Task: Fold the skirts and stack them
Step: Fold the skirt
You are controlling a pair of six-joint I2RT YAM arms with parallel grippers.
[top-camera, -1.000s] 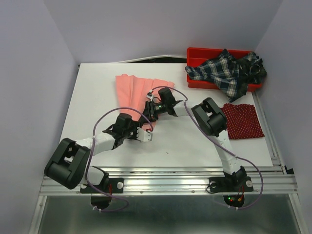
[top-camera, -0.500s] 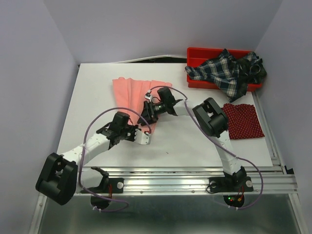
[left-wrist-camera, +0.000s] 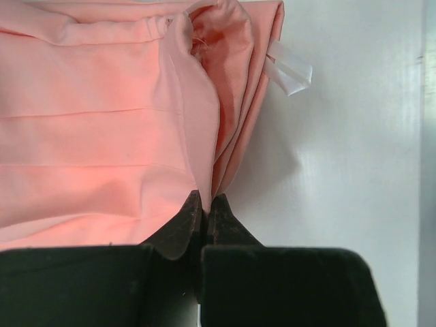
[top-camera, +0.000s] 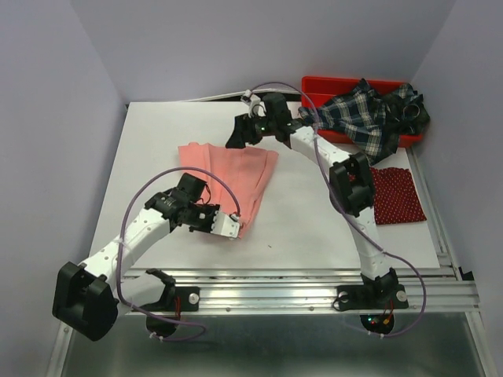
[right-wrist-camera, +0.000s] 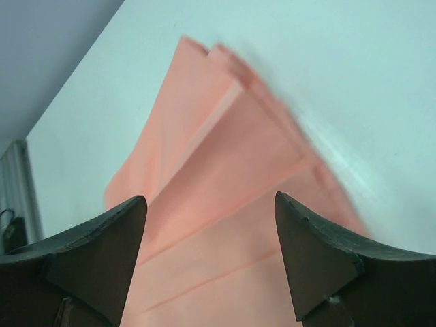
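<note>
The skirt's labelled edge faces my base, so my left gripper next needs to lift, turn, move outward until that edge faces away from my base, lower the pinched fold there and then let it go.
The salmon-pink skirt (top-camera: 232,177) lies folded in a narrow wedge on the white table. My left gripper (top-camera: 236,229) is shut on its near tip; the left wrist view shows the jaws (left-wrist-camera: 205,197) pinching the cloth's edge (left-wrist-camera: 102,136). My right gripper (top-camera: 236,135) is open and empty, held above the skirt's far edge; its wrist view (right-wrist-camera: 211,204) looks down on the pink pleats (right-wrist-camera: 225,225). The dark red dotted skirt (top-camera: 393,195) lies folded flat at the right. The navy-and-white plaid skirt (top-camera: 365,118) is draped, crumpled, over the bin.
A red plastic bin (top-camera: 318,85) stands at the back right under the plaid skirt. A white label (left-wrist-camera: 289,71) sticks out from the pink skirt's waist. The right arm reaches across the table's middle. Grey walls close in on three sides.
My right gripper has let go of the pink skirt, opened and swung to the far side. My left gripper has drawn the skirt nearer, keeping hold of its tip.
</note>
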